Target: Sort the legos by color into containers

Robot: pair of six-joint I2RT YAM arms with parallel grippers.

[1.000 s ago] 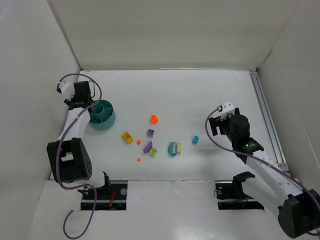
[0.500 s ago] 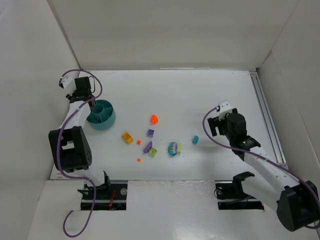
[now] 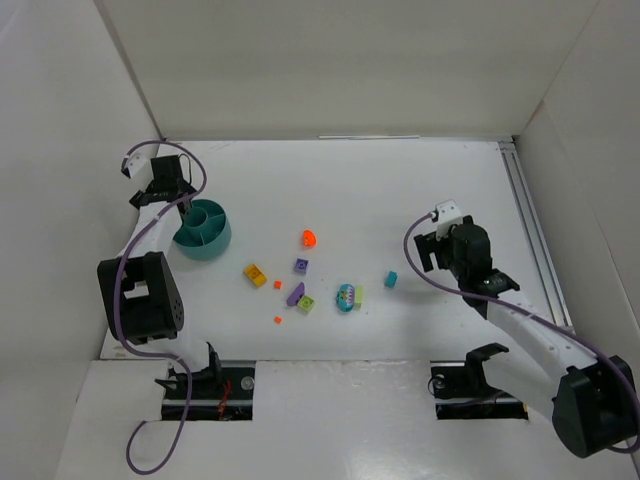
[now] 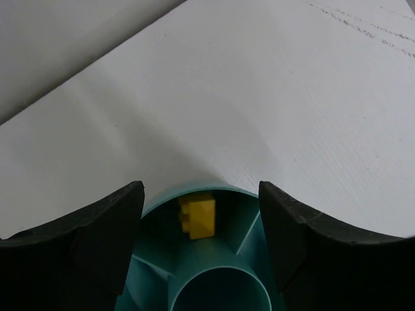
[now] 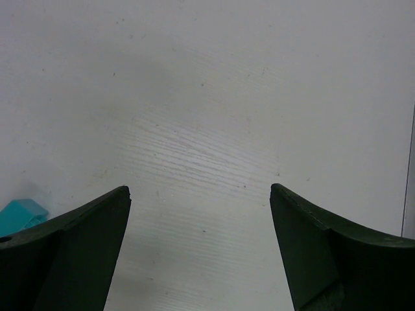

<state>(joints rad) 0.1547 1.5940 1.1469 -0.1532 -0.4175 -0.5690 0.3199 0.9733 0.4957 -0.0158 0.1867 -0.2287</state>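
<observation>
The left gripper should next move away from the tub [image 3: 207,230], going back and down onto the loose orange-yellow brick [image 3: 255,274].
The teal round tub [image 3: 207,230] stands at the left of the table. My left gripper [image 3: 182,205] hangs over its far-left rim, open and empty. In the left wrist view the tub [image 4: 220,285] lies between my fingers [image 4: 104,227], and an orange-yellow brick [image 4: 198,217] lies in its far compartment. Loose legos lie mid-table: an orange dome [image 3: 309,238], an orange-yellow brick [image 3: 255,274], purple bits [image 3: 298,280], a lime brick [image 3: 306,303], a cyan-lime piece [image 3: 346,297] and a cyan brick [image 3: 391,279]. My right gripper [image 3: 432,252] is open and empty, right of the cyan brick [image 5: 21,214].
White walls enclose the table on the left, back and right. A metal rail [image 3: 530,230] runs along the right edge. Two tiny orange bits [image 3: 278,320] lie near the front of the lego scatter.
My left gripper has shifted slightly toward the back-right over the tub's rim. My right gripper has edged a little to the left. The legos have not moved.
</observation>
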